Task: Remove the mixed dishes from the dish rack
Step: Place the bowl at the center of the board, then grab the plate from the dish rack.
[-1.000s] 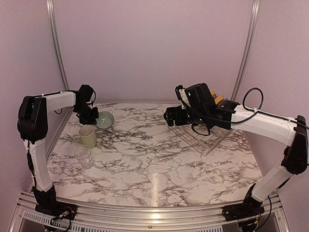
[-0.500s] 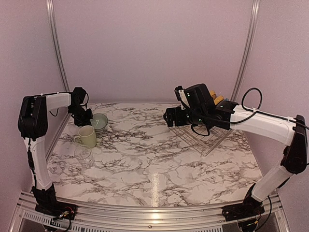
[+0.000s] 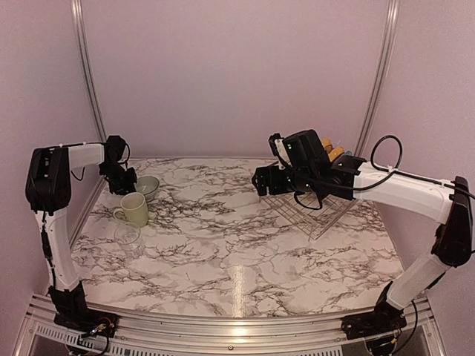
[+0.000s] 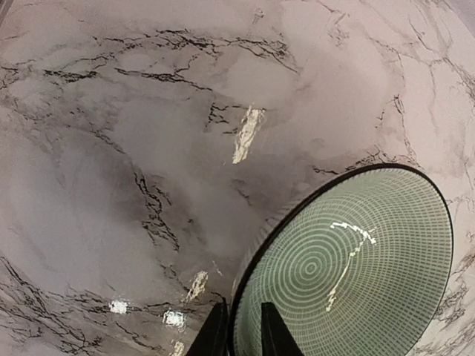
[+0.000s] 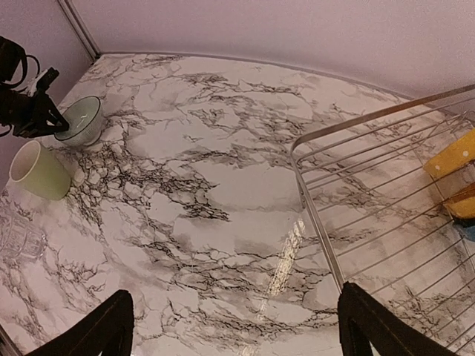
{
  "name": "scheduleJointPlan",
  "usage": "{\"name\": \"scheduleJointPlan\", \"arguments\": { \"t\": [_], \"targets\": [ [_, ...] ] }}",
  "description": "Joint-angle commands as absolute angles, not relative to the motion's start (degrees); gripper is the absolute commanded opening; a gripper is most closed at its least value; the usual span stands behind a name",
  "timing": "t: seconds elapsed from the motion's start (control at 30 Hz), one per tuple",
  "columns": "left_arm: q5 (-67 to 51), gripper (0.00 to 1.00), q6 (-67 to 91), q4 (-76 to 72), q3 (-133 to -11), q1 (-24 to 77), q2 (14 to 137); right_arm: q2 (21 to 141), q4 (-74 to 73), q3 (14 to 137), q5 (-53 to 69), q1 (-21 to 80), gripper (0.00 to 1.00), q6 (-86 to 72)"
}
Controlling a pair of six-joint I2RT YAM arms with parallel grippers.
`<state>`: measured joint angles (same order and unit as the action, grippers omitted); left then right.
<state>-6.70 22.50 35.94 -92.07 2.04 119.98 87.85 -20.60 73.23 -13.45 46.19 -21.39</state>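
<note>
The blue plate (image 3: 348, 153) ends the row to the right of my right gripper in the top view, so next I swing across the rack (image 3: 315, 211) and straddle the plate's rim.
The small pale green bowl (image 3: 146, 185) rests at the table's far left, its ribbed inside showing at the lower right of the left wrist view (image 4: 356, 274). My left gripper (image 3: 125, 180) is letting go of its near rim, one finger outside the wall and one inside (image 4: 241, 335). A pale green mug (image 3: 135, 209) and a clear glass (image 3: 128, 239) stand in front of the bowl. The silver wire dish rack (image 3: 315, 211) sits at the right, with yellow-orange plates (image 3: 332, 152) upright at its back (image 5: 453, 156). My right gripper (image 3: 261, 180) hangs open over the marble beside the rack's left corner (image 5: 234, 315), holding nothing.
The rack's front rim wire (image 5: 315, 215) runs just inside my right gripper's right finger. The left wall and its metal rail (image 3: 93, 119) stand close behind the left gripper. Bare marble (image 3: 223, 245) stretches between the mug and the rack.
My left gripper has carried the bowl left toward the wall and lowered it; the bowl, tilted before, now lies nearly level on the table. The right arm has not moved.
</note>
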Motion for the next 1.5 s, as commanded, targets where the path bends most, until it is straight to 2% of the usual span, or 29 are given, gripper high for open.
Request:
{"name": "scheduleJointPlan", "arguments": {
  "t": [0.0, 0.07, 0.23, 0.4, 0.5, 0.7, 0.97, 1.17, 1.3, 1.47],
  "targets": [
    [-4.84, 0.23, 21.93, 35.85, -91.06, 1.38, 118.51, 87.52, -20.65, 72.98, -14.48, 45.72, 0.92, -21.72],
    [-4.53, 0.33, 21.55, 35.95, -91.14, 1.28, 117.78, 87.53, -20.70, 73.09, -14.69, 45.70, 0.92, -21.56],
    [-4.54, 0.46, 21.93, 36.09, -90.44, 0.97, 114.30, 88.36, -22.24, 73.96, -17.40, 45.70, 0.92, -20.33],
    [2.92, 0.60, 20.88, 37.14, -89.39, 0.96, 106.96, 88.33, -23.76, 74.38, -20.60, 45.32, 0.93, -18.57],
    [5.51, 0.66, 20.10, 37.94, -88.88, 0.97, 101.25, 88.49, -24.97, 74.75, -22.44, 44.04, 0.94, -18.67],
    [-2.31, 0.75, 19.16, 36.07, -83.70, 3.25, 88.77, 88.50, -27.49, 74.44, -22.73, 36.39, 0.95, -27.16],
    [-7.07, 0.80, 21.07, 31.33, -71.00, 13.37, 71.48, 89.71, -30.74, 75.85, -17.93, 20.37, 0.95, -38.69],
    [-9.87, 0.82, 24.17, 23.22, -61.77, 22.60, 62.38, 93.52, -31.51, 80.60, -15.23, 13.84, 0.92, -42.47],
    [-14.24, 0.84, 26.36, 15.37, -55.55, 25.70, 59.85, 96.20, -31.08, 83.75, -14.13, 11.86, 0.92, -42.53],
    [-14.96, 0.84, 27.24, 12.31, -54.94, 30.31, 61.81, 97.64, -30.04, 84.10, -13.01, 9.31, 0.87, -44.90]
  ]
}}
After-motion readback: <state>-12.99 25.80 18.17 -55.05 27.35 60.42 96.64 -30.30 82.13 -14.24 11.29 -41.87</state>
